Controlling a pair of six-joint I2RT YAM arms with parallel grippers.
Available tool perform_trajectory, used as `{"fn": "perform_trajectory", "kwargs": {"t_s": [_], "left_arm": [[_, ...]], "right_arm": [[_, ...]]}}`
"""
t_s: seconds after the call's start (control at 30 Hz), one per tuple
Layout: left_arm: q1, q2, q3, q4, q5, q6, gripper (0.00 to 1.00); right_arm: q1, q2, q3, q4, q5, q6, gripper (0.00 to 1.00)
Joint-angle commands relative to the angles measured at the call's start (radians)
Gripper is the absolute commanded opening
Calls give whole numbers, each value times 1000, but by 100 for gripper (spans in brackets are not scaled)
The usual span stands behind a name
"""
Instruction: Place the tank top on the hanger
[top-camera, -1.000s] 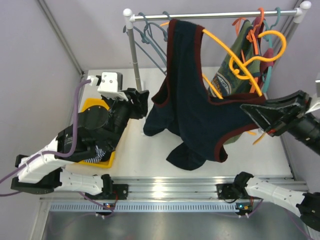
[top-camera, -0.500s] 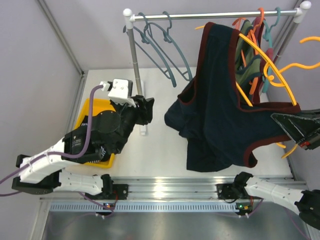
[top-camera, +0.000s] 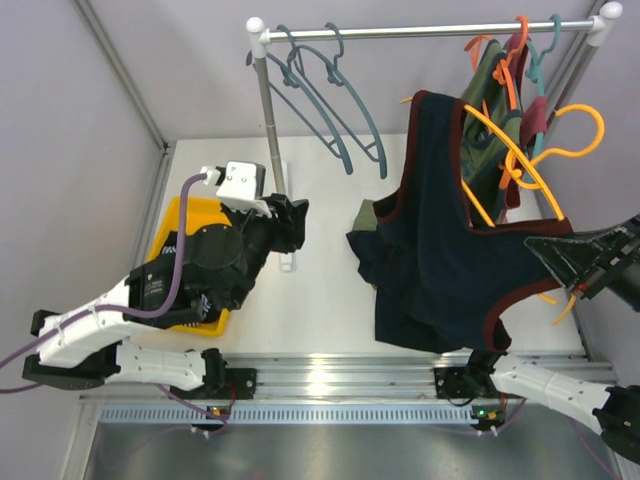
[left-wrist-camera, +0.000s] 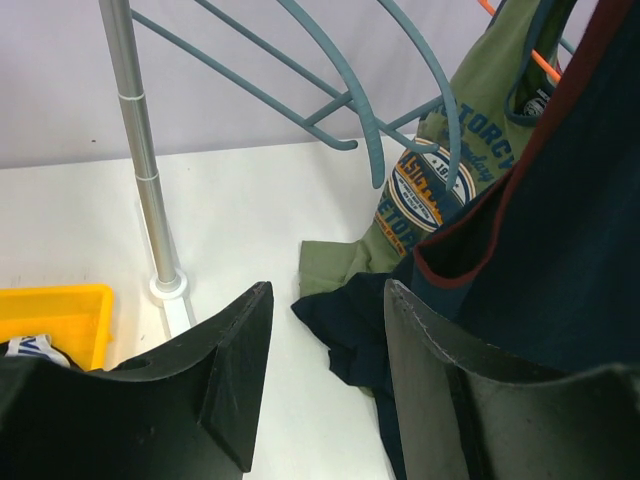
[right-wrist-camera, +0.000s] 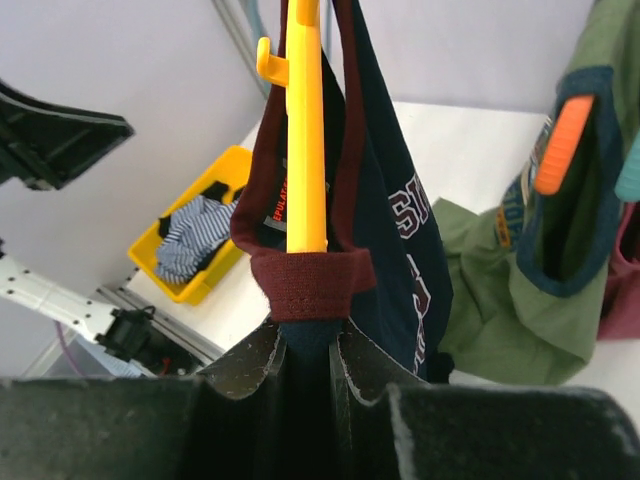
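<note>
The yellow-orange hanger's hook is off the bar, so my right gripper will turn and move outward to the bare bar beside the red-orange hangers to release.
The navy tank top (top-camera: 435, 235) with maroon trim hangs on the yellow-orange hanger (top-camera: 505, 150), one strap over the hanger's arm. Its lower part lies bunched on the table. My right gripper (top-camera: 540, 248) is shut on the hanger's arm where the top's cloth covers it, and holds both up at the right, below the rail. In the right wrist view the hanger (right-wrist-camera: 305, 150) rises straight out of the shut gripper (right-wrist-camera: 305, 335), with the tank top (right-wrist-camera: 395, 215) draped round it. My left gripper (top-camera: 297, 215) is open and empty left of the top, its fingers (left-wrist-camera: 235, 350) apart over bare table.
A rack rail (top-camera: 420, 30) on a post (top-camera: 268, 130) carries blue-grey hangers (top-camera: 335, 105), red-orange hangers (top-camera: 515, 60) and an olive-green printed top (top-camera: 488, 85). A yellow bin (top-camera: 175, 225) holding a striped garment (right-wrist-camera: 195, 235) stands at the left.
My right gripper swung the hanger and tank top right, away from the rack's middle, then slightly back and lower. My left gripper moved a little right and then stayed still.
</note>
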Motion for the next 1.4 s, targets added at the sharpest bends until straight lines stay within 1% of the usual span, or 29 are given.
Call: {"fn": "perform_trajectory", "kwargs": {"t_s": [0.0, 0.2, 0.3, 0.47, 0.6, 0.7, 0.77, 0.9, 1.13, 1.23, 1.37], "left_arm": [[-5, -8, -5, -6, 1, -13, 53], [-3, -12, -13, -11, 2, -21, 53], [-5, -9, -13, -13, 2, -22, 53], [-3, -6, -16, -11, 7, -22, 53], [-3, -9, -21, -11, 7, -24, 53], [-3, -12, -28, -10, 7, -25, 53], [-3, -18, -35, -10, 7, -27, 53], [-3, -27, -42, -8, 4, -30, 53], [-2, -40, -62, -8, 1, -29, 53], [-3, -40, -64, -8, 1, -27, 53], [-2, -41, -65, -5, 1, -26, 53]], "right_arm": [[3, -6, -43, 49, 85, 23, 0], [3, 20, -138, 95, 164, 45, 0], [3, 66, -170, 112, 220, 48, 0], [1, 154, -215, 176, 242, 25, 0], [1, 231, -198, 214, 294, 8, 0], [-17, 296, -157, 247, 293, -17, 0], [-51, 345, -129, 264, 279, -37, 0], [-143, 409, -53, 288, 189, -63, 0], [-371, 468, 7, 339, 23, -101, 0], [-434, 483, 34, 354, -34, -107, 0], [-471, 503, 61, 363, -66, -118, 0]]}}
